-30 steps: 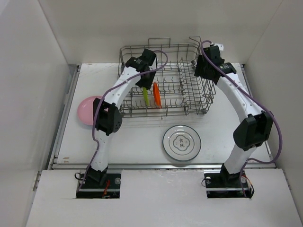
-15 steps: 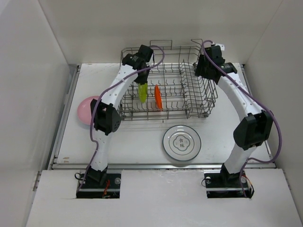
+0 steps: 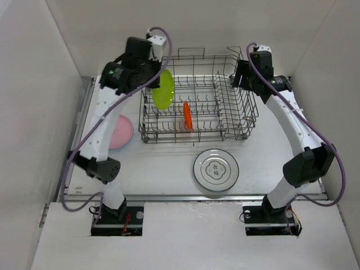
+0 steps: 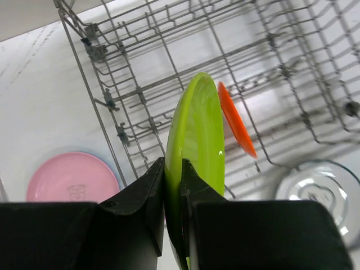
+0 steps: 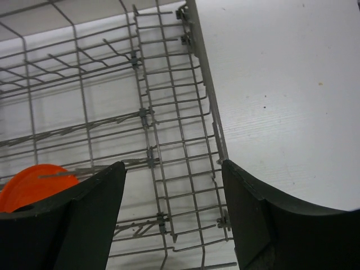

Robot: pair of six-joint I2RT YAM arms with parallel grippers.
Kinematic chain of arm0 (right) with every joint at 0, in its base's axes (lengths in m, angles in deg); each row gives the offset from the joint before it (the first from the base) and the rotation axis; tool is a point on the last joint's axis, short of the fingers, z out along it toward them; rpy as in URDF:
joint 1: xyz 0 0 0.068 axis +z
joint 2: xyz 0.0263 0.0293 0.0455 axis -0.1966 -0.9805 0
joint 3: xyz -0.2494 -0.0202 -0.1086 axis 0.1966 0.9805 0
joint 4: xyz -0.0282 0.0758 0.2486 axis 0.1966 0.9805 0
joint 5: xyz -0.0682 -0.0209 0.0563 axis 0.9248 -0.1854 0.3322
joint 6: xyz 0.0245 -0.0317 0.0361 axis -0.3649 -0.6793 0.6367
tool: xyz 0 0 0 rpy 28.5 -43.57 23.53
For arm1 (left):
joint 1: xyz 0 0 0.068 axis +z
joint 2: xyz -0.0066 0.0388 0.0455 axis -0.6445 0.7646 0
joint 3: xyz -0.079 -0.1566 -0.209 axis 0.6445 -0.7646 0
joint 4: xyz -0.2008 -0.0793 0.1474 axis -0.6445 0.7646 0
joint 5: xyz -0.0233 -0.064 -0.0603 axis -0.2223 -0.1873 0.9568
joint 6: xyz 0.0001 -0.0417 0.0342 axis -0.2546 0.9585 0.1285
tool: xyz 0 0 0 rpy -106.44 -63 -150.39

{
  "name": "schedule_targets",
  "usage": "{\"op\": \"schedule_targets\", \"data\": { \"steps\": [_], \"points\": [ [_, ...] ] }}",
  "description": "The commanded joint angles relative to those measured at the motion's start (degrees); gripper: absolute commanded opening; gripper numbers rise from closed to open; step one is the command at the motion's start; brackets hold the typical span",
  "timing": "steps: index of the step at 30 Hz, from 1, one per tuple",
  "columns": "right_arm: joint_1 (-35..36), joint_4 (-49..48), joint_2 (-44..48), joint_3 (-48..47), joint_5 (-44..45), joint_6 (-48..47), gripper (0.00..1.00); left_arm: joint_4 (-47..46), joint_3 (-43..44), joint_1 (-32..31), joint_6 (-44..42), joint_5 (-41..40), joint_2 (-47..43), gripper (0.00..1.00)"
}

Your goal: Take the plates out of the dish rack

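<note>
The left gripper needs to move back and down while turning, and release the plate on the tabletop (image 3: 166, 173) beside the white grey-rimmed plate, because that spot is empty.
My left gripper (image 3: 151, 79) is shut on the lime green plate (image 3: 163, 89) and holds it on edge high above the left end of the grey wire dish rack (image 3: 233, 120). In the left wrist view the fingers (image 4: 153, 191) clamp the green plate's (image 4: 197, 129) rim. An orange plate (image 3: 187, 115) stands upright among the rack's tines; it also shows in the left wrist view (image 4: 237, 126) and the right wrist view (image 5: 31, 183). My right gripper (image 3: 241, 79) is open and empty above the rack's right wall (image 5: 205, 73).
A pink plate (image 3: 120, 131) lies flat on the table left of the rack, on a blue one whose rim shows in the left wrist view (image 4: 115, 170). A white grey-rimmed plate (image 3: 216, 169) with a printed centre lies in front of the rack. White walls enclose the table.
My left gripper has lifted the lime green plate up out of the rack's tines and swung it up and to the left. The right gripper rose slightly at the rack's right wall.
</note>
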State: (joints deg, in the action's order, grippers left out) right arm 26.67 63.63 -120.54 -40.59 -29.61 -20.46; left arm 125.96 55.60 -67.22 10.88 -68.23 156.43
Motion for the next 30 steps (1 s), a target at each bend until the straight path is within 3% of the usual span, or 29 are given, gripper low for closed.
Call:
{"op": "schedule_targets", "data": {
  "steps": [1, 6, 7, 14, 16, 21, 23, 25, 30],
  "points": [
    [3.11, -3.09, 5.01, -0.66, -2.20, -2.09, 0.75, 3.57, -4.43, 3.97, -0.59, 14.54, -6.35, 0.00],
    [8.12, -3.09, 8.44, 2.05, -3.25, -2.71, 0.75, 11.83, -17.60, 3.98, -16.40, 35.64, -12.76, 0.00],
    [9.09, -3.62, 8.97, 2.85, -4.21, -2.71, 0.75, 11.84, -24.50, 2.67, -19.64, 37.67, -13.73, 0.00],
    [17.61, -7.22, 9.25, 7.69, -8.52, -2.09, 0.75, 5.44, -49.67, -0.42, -24.06, 37.69, -15.85, 0.00],
    [18.24, -7.22, 8.01, 7.17, -9.14, -0.43, 0.72, 4.02, -52.77, -1.03, -25.38, 37.69, -15.24, 0.00],
    [20.43, -7.84, 2.65, 5.84, -13.53, 1.42, 0.57, -7.74, -61.91, -3.05, -25.04, 27.35, -14.37, 0.00],
    [20.44, -7.84, -0.60, 3.74, -16.25, 1.42, 0.56, -8.37, -62.97, -3.05, -25.04, 26.62, -12.35, 0.00],
    [20.44, -7.84, -2.53, 2.60, -17.66, 1.42, 0.56, -10.21, -65.69, -3.05, -25.83, 26.62, -11.64, 0.11],
    [20.96, -8.46, -7.89, -0.48, -19.95, 1.95, 0.59, -14.70, -69.40, -3.05, -26.62, 24.16, -9.18, 0.25]
  ]
}}
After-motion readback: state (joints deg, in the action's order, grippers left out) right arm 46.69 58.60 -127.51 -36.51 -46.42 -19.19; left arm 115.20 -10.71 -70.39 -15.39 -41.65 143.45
